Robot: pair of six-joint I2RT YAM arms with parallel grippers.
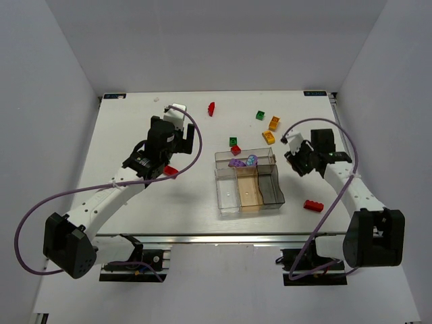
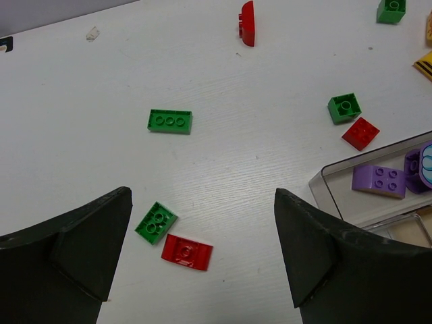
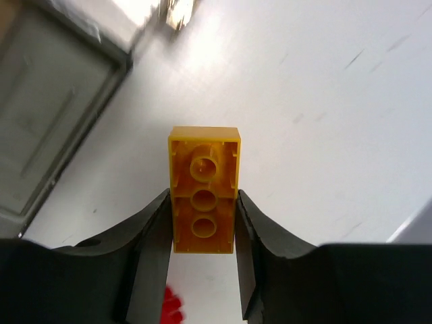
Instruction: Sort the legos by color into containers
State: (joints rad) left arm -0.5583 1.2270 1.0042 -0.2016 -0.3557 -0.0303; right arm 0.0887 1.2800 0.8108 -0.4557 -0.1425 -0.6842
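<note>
The right gripper shifts to the left in the top view next, over the tray's dark narrow compartment [image 3: 50, 115]. It then releases the yellow-orange brick [image 3: 204, 189] there, since that compartment is empty.
My right gripper [image 3: 202, 226] is shut on a yellow-orange brick [image 3: 204, 189], studs away from the camera, held above the table to the right of the clear tray [image 1: 223, 202]. In the top view the right gripper [image 1: 297, 164] hangs beside the tray's right wall. My left gripper [image 2: 202, 253] is open and empty over a red brick [image 2: 187, 252] and a green brick [image 2: 156, 223]; it is left of the tray in the top view [image 1: 165, 164]. Lilac pieces [image 1: 237, 163] lie in the tray's wide compartment. The narrow compartments look empty.
Loose on the table are an upside-down green brick [image 2: 170, 121], a red piece [image 1: 211, 109], two green bricks [image 1: 260, 115] [image 1: 233, 141], a red brick [image 1: 235, 150], orange [image 1: 274, 123] and yellow [image 1: 268, 137] bricks, and a red brick [image 1: 312, 205] right of the tray.
</note>
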